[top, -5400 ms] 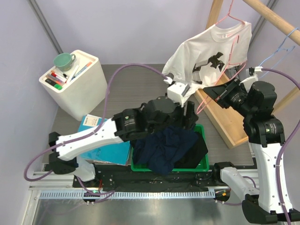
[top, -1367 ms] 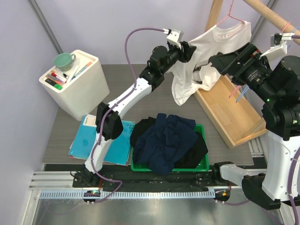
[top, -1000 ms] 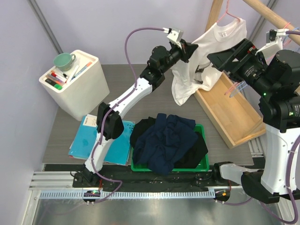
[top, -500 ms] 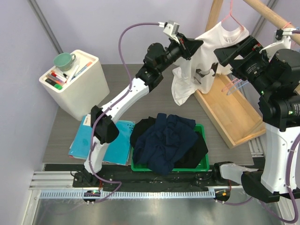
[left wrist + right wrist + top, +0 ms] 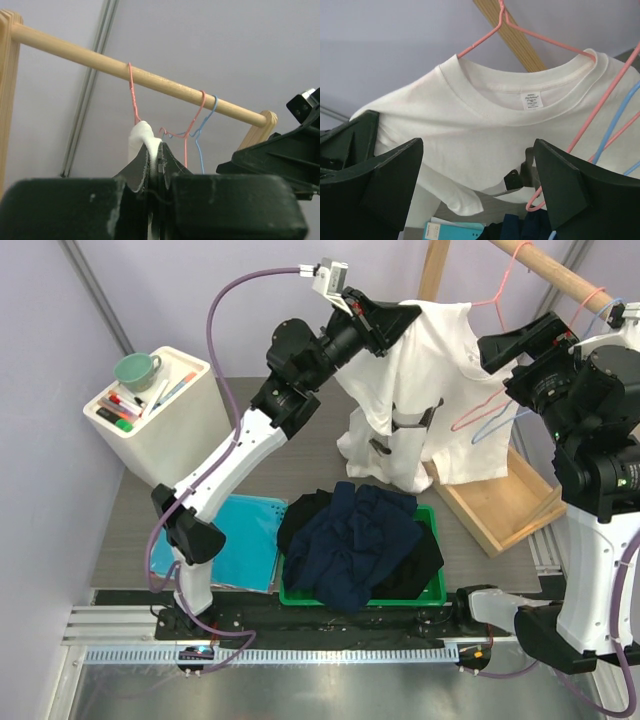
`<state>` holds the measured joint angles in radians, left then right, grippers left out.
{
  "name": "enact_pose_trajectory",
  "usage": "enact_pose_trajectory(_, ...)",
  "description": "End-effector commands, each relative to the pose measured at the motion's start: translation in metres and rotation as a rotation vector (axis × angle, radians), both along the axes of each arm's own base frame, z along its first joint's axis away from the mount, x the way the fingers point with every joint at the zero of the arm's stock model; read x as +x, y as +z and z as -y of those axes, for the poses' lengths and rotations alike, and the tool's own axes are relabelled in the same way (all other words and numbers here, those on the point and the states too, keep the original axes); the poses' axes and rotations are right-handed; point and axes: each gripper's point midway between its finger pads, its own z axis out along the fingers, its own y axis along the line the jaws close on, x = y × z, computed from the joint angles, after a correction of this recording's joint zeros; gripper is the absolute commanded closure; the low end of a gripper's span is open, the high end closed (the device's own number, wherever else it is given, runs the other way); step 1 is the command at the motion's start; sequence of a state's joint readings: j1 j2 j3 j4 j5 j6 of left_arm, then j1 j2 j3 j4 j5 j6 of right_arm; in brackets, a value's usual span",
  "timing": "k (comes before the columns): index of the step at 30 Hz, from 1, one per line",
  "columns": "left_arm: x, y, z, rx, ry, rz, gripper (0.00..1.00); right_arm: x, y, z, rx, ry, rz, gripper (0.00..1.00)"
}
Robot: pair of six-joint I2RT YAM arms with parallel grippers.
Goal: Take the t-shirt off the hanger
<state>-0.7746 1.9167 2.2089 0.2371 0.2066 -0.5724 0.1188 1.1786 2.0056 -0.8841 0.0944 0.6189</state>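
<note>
I need to move my right gripper outward with a turn, onto the pink hanger's arm (image 5: pixel 484 303) (image 5: pixel 478 42) on my left gripper's side, because its wire shows bare above the collar.
The white t-shirt (image 5: pixel 420 410) with a black print hangs from my left gripper (image 5: pixel 388 318), which is shut on a fold of its fabric (image 5: pixel 142 137) high up beside the wooden rod (image 5: pixel 545 268). In the right wrist view the pink hanger (image 5: pixel 530 35) still runs through the t-shirt's collar (image 5: pixel 520 85). From above, the pink hanger's (image 5: pixel 480 415) wire shows at the shirt's right side, its hook on the rod. My right gripper (image 5: pixel 505 360) stands open just right of the shirt. Its fingers (image 5: pixel 385 175) frame the shirt front and touch nothing.
A green bin (image 5: pixel 432 585) full of dark clothes (image 5: pixel 355 545) sits below the shirt. A wooden tray (image 5: pixel 510 505) lies at the right. A white box (image 5: pixel 165 415) with a mug and pens stands at the left, teal books (image 5: pixel 230 550) near it. A blue hanger (image 5: pixel 615 125) hangs beside the pink one.
My left gripper has closed on the shirt and lifted it, so the shirt is now gathered up at the grip. The right gripper has risen near the hanger and opened wide.
</note>
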Motion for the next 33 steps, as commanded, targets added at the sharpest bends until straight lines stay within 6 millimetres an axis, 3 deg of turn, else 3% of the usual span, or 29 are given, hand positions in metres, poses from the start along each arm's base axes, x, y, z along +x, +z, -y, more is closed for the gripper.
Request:
enact_pose_trajectory(1, -0.026, 0.025, -0.013, -0.065, -0.067, 0.024, 1.00, 0.018, 0.015, 0.010, 0.053, -0.082, 0.034, 0.03)
enact_pose_trajectory(5, -0.024, 0.007, -0.002, -0.051, -0.105, -0.010, 1.00, 0.039, 0.026, -0.002, 0.123, -0.044, 0.035, 0.04)
enact_pose_trajectory(10, -0.031, -0.011, 0.009, -0.010, -0.124, -0.017, 1.00, 0.068, 0.017, 0.001, 0.197, -0.097, 0.000, 0.06)
enact_pose_trajectory(16, -0.035, -0.019, 0.009, -0.004, -0.119, -0.025, 1.00, 0.101, 0.008, 0.013, 0.282, -0.198, 0.023, 0.31)
enact_pose_trajectory(24, -0.038, -0.033, 0.012, 0.027, -0.127, -0.050, 1.00, 0.118, 0.008, 0.026, 0.302, -0.251, 0.073, 0.54)
enact_pose_trajectory(29, -0.042, -0.038, 0.014, 0.038, -0.133, -0.062, 1.00, 0.134, -0.005, 0.024, 0.330, -0.218, 0.042, 0.55)
enact_pose_trajectory(32, -0.046, -0.042, 0.018, 0.056, -0.147, -0.072, 1.00, 0.138, -0.002, 0.021, 0.332, -0.195, 0.052, 0.64)
enact_pose_trajectory(33, -0.046, -0.045, 0.019, 0.067, -0.145, -0.072, 1.00, 0.140, -0.002, 0.020, 0.328, -0.188, 0.051, 0.73)
